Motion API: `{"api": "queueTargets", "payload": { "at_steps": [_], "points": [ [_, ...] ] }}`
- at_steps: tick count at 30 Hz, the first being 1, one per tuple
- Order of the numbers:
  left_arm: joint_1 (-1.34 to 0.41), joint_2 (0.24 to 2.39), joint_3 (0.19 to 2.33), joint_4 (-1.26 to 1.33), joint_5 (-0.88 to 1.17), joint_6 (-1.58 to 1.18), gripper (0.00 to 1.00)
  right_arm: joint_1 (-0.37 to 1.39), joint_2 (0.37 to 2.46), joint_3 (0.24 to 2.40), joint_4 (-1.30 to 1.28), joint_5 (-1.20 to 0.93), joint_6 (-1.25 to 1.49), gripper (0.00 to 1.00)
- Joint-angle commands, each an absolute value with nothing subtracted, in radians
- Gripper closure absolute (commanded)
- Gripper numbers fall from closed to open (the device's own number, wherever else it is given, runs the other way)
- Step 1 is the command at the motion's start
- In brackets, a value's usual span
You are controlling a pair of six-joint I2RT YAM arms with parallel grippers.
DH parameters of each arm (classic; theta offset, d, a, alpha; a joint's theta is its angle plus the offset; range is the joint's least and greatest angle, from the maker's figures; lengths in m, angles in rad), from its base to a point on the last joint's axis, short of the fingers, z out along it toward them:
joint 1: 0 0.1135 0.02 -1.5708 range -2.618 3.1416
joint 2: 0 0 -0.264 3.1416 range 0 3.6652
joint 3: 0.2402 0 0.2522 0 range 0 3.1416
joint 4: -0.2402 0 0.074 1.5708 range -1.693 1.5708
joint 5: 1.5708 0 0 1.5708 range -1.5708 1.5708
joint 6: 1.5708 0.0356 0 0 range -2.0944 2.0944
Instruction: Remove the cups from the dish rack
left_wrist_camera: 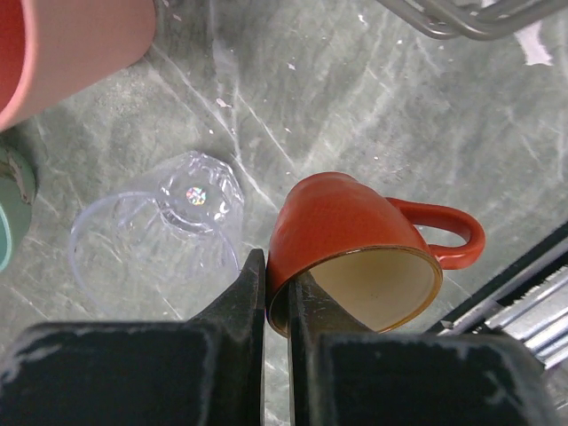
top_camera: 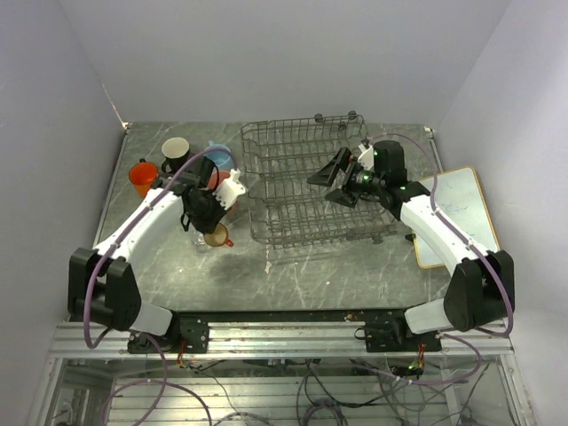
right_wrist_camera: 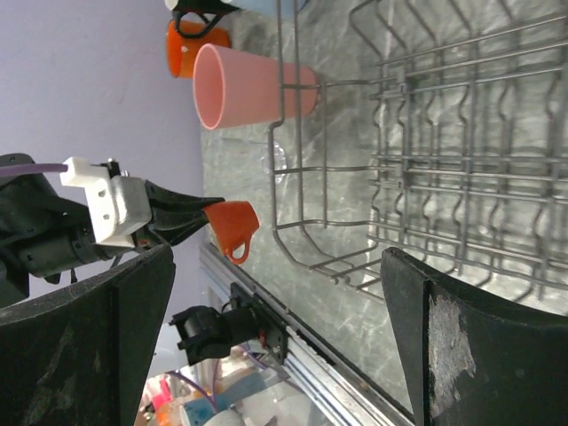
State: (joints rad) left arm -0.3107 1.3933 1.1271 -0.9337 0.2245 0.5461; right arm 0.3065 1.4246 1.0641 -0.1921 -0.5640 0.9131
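I should next lower the orange cup with my left gripper onto bare table between clear glass (left_wrist_camera: 164,222) and dish rack and release, since that spot is below it and to its right in the top view.
The grey wire dish rack (top_camera: 311,182) stands mid-table, and I see no cup inside it. My left gripper (top_camera: 211,227) hangs left of the rack's near corner, shut on the rim of the tiny orange cup (left_wrist_camera: 355,231), which tilts above the table. Beneath it a clear glass (left_wrist_camera: 164,222) stands upright. The pink tumbler (left_wrist_camera: 80,44) and pale green cup (left_wrist_camera: 11,209) are close by. The orange mug (top_camera: 142,176), black mug (top_camera: 175,153) and light blue mug (top_camera: 219,155) stand at the far left. My right gripper (top_camera: 333,182) hovers over the rack, open and empty.
A white board with a wooden frame (top_camera: 453,213) lies right of the rack under the right arm. Grey walls close in the table at the back and both sides. The rack's wire edge (left_wrist_camera: 470,18) runs just beyond the held cup.
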Motion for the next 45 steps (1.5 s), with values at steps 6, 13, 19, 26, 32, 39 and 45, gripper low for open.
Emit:
{"api": "queueTargets", "payload": {
  "at_steps": [6,13,19,26,32,39,45],
  "points": [
    [-0.416,1.532,1.159,-0.809,0.079,0.564,0.93,0.238,1.303,1.069,-0.368,-0.484,0.776,0.00],
    [-0.464,1.625,1.168,-0.775,0.050,0.554,0.93,0.198,1.253,1.084,-0.438,-0.476,0.741,0.00],
    [-0.469,1.658,1.160,-0.760,0.040,0.555,0.83,0.165,1.237,1.106,-0.480,-0.483,0.715,0.00],
    [-0.472,1.663,1.166,-0.754,0.035,0.550,0.68,0.148,1.233,1.108,-0.488,-0.497,0.710,0.00],
    [-0.472,1.613,1.198,-0.780,0.074,0.560,0.33,0.141,1.236,1.121,-0.498,-0.501,0.705,0.00],
    [-0.472,1.500,1.270,-0.829,0.079,0.547,0.22,0.132,1.240,1.159,-0.541,-0.469,0.676,0.00],
    [-0.452,1.282,1.148,-0.548,0.021,0.408,0.07,0.130,1.206,1.141,-0.573,-0.213,0.605,0.00]
  ]
}}
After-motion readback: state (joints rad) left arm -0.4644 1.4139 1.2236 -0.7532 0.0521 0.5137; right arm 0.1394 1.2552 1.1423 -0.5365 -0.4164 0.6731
